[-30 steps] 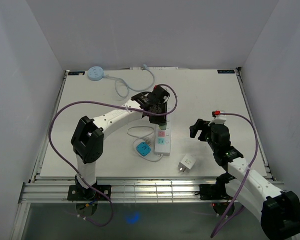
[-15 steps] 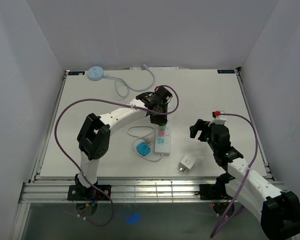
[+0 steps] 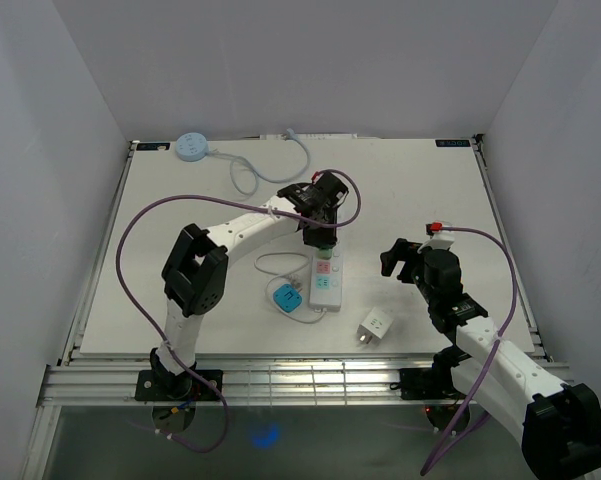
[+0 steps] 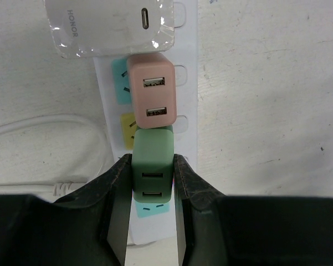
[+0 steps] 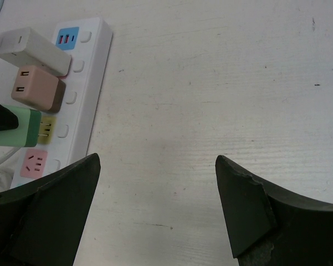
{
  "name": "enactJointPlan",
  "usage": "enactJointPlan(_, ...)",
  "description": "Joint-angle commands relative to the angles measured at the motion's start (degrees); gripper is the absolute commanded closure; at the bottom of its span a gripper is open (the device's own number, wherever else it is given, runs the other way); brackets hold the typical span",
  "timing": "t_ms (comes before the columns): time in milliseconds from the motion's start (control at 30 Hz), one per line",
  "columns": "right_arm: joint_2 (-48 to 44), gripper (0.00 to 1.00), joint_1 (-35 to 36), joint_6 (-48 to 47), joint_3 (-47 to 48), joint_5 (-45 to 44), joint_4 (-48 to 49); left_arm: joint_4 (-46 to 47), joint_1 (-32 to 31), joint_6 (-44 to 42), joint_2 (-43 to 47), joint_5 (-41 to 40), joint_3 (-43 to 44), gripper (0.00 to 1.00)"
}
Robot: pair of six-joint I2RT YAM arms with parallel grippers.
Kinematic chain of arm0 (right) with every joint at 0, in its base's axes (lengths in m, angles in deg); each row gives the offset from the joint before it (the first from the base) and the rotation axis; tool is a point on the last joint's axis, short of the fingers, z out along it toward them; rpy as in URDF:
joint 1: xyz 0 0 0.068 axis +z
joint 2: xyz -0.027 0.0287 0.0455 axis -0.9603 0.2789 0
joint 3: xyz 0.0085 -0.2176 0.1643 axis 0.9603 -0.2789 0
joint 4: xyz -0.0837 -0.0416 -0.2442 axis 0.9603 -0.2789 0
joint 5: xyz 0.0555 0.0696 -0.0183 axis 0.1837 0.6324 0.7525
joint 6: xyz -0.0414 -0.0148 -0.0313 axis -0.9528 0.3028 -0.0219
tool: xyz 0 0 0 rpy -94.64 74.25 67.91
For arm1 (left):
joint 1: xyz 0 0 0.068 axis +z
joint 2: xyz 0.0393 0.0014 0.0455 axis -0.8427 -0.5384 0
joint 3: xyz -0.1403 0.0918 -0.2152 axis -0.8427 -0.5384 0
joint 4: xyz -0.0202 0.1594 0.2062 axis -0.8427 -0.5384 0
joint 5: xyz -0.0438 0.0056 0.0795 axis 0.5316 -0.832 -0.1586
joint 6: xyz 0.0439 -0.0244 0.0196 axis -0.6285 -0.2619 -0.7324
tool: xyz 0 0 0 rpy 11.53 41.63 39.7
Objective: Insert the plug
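Note:
The left gripper moves down next, pressing the green plug down into the yellow socket before releasing it, because the plug's prongs still show above the power strip.
My left gripper is shut on a green plug and holds it over the white power strip. It stands just near of a pink plug and a white charger seated in the strip. In the right wrist view the green plug has its prongs showing, with the tips at the yellow socket. In the top view the left gripper is over the strip's far half. My right gripper is open and empty, right of the strip.
A white adapter lies near the front edge. A blue plug with a white cable lies left of the strip. A round blue hub and its cable sit at the back left.
The left arm's elbow has swung right and forward. The gripper with the green plug has stayed over the strip, shifting only slightly. The right arm has not moved.

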Motion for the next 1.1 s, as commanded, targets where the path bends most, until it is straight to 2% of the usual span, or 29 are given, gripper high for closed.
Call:
enactJointPlan(0,-0.8,0.10,-0.3,0.4,-0.2,0.6,2.9,-0.4,-0.1,0.3,0.4,-1.8,2.3,1.00)
enactJointPlan(300,-0.9,0.11,-0.4,0.3,-0.3,0.8,3.0,-2.5,-0.6,0.8,-0.6,-4.0,3.4,1.00)
enactJointPlan(633,-0.9,0.11,-0.8,0.6,-0.3,1.1,3.0,-7.5,-1.6,2.1,-5.8,-5.4,8.9,1.00)
enactJointPlan(1067,-1.4,0.11,-1.1,0.8,-0.5,1.7,2.9,-11.8,-2.4,3.6,-9.5,-8.7,10.9,1.00)
